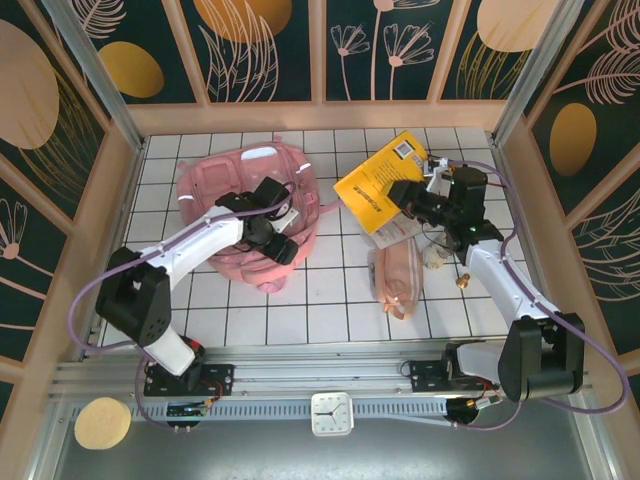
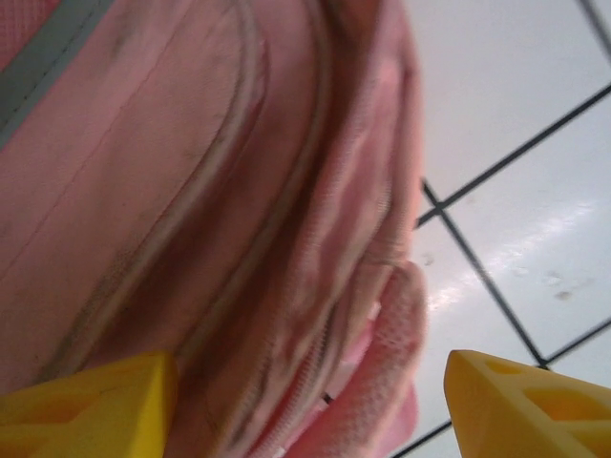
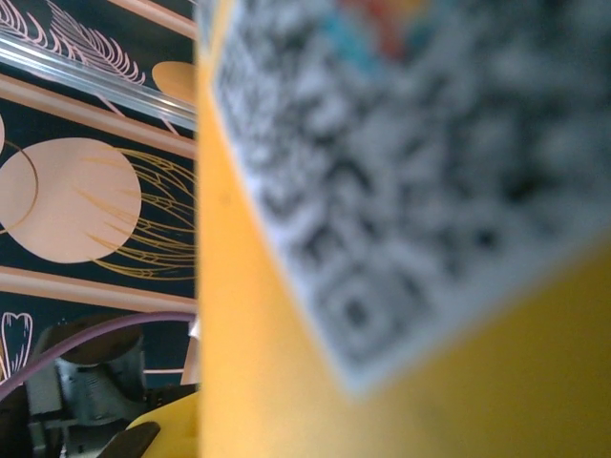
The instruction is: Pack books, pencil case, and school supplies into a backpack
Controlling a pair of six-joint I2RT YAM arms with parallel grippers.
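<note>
The yellow book (image 1: 383, 180) goes across the bare tiles and down into the pink backpack next, where my right gripper releases it, since the backpack is the packing place.
The pink backpack (image 1: 240, 195) lies at the back left, and its zipper seam and mesh strap (image 2: 315, 315) show close up in the left wrist view. My left gripper (image 1: 281, 246) hovers over the backpack's near right edge, open, its yellow fingers (image 2: 91, 410) standing wide on either side of the fabric. My right gripper (image 1: 408, 192) is shut on a yellow book (image 1: 383, 180), holding it tilted above the table; its QR-code corner (image 3: 401, 172) is blurred close to the lens. The pale-pink pencil case (image 1: 397, 275) lies below it. A clear-and-white packet of school supplies (image 1: 398, 232) peeks out under the book.
A small pale object with a dark wire (image 1: 435, 257) and a small orange piece (image 1: 462, 283) lie right of the pencil case. Wooden walls enclose the white tiled table (image 1: 330, 300) on three sides. Bare tiles lie between the backpack and the pencil case.
</note>
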